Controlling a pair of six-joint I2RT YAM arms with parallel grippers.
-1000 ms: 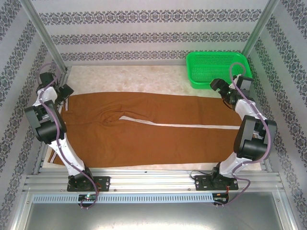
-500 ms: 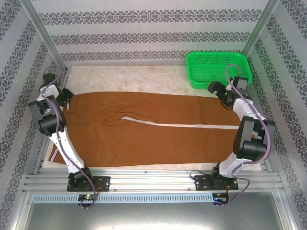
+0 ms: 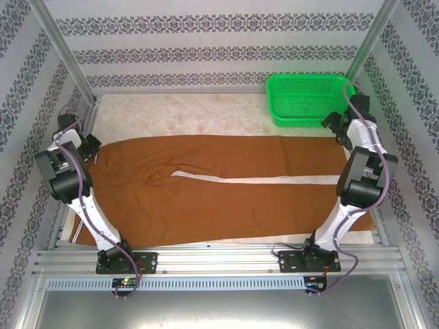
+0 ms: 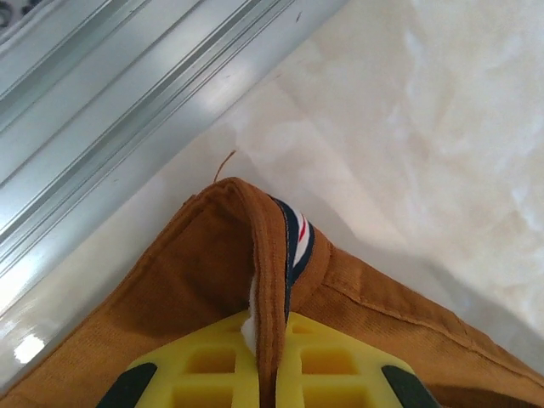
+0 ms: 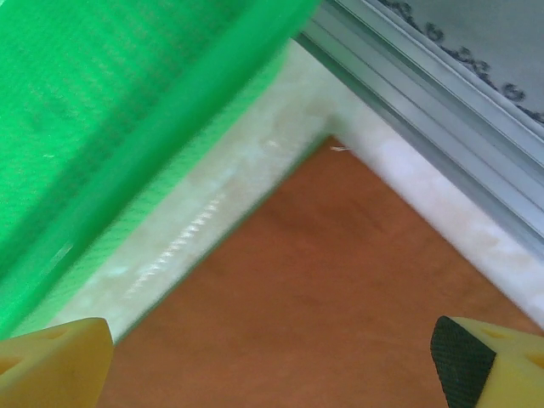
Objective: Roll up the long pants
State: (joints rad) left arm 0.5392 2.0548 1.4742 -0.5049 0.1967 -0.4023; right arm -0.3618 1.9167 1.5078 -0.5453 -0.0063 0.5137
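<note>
The robot's right gripper will next move back and down onto the far leg's hem end [image 5: 293, 331], because that brown cloth [image 5: 323, 280] is below and back from the gripper's open fingers.
The long pants [image 3: 226, 185] lie flat across the table, rust-brown, waist at the left and both legs running right. My left gripper [image 3: 91, 144] sits at the far waist corner. In the left wrist view its yellow fingers [image 4: 340, 365] are shut on the waistband fold [image 4: 270, 272], where a striped inner band shows. My right gripper [image 3: 334, 126] hovers over the far leg's hem corner beside the green basket. In the right wrist view it [image 5: 272, 365] stands open above the brown cloth [image 5: 323, 280], nothing between its fingertips [image 5: 51, 365].
A green basket [image 3: 309, 99] stands at the back right, its wall [image 5: 102, 102] close to my right gripper. Aluminium frame rails [image 4: 102, 102] run along the left and right [image 5: 442, 110] table edges. Pale marbled tabletop [image 3: 192, 113] lies bare behind the pants.
My left gripper has shut on the waistband corner. My right arm has swung right and outward to the hem corner by the basket. The cloth's far edge has shifted slightly.
</note>
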